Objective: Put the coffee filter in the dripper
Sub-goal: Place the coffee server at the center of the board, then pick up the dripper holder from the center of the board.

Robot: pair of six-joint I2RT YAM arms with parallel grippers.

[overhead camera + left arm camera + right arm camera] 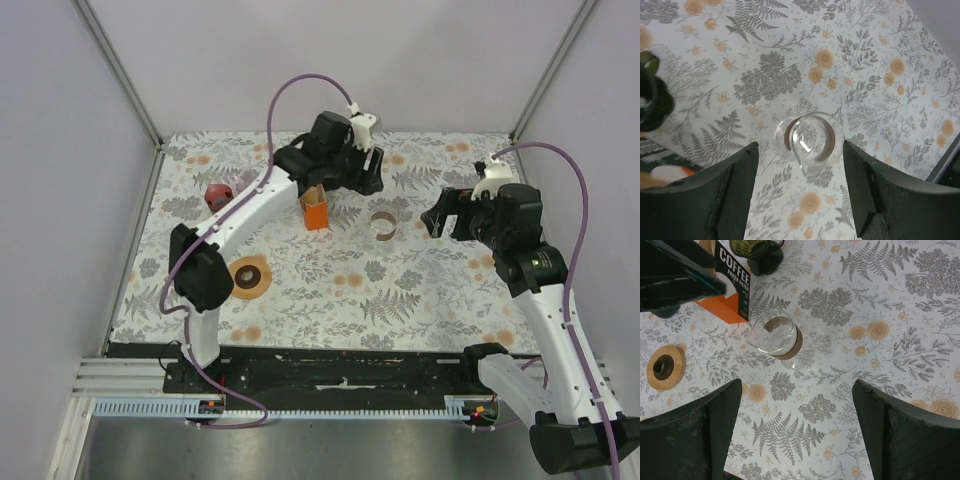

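I need to move my left gripper back and down next and pinch the wooden disc's raised dark rim (248,275), which is below it and to its left in the top view.
An orange "COFFEE PAPER FILTER" box (316,208) stands upright at the back middle and shows in the right wrist view (732,285). No loose filter shows. A dark green dripper (760,252) stands behind the box. Its edge shows in the left wrist view (650,100), and the left arm hides it in the top view. A clear glass carafe with a brown band (384,224) stands right of the box. My left gripper (365,170) is open and empty above the carafe (812,137). My right gripper (435,218) is open and empty, right of the carafe (777,335).
A red object (218,194) sits at the back left. A round wooden disc with a dark centre hole (249,277) lies on the left of the floral cloth (400,300) and shows in the right wrist view (665,367). Grey walls enclose the table.
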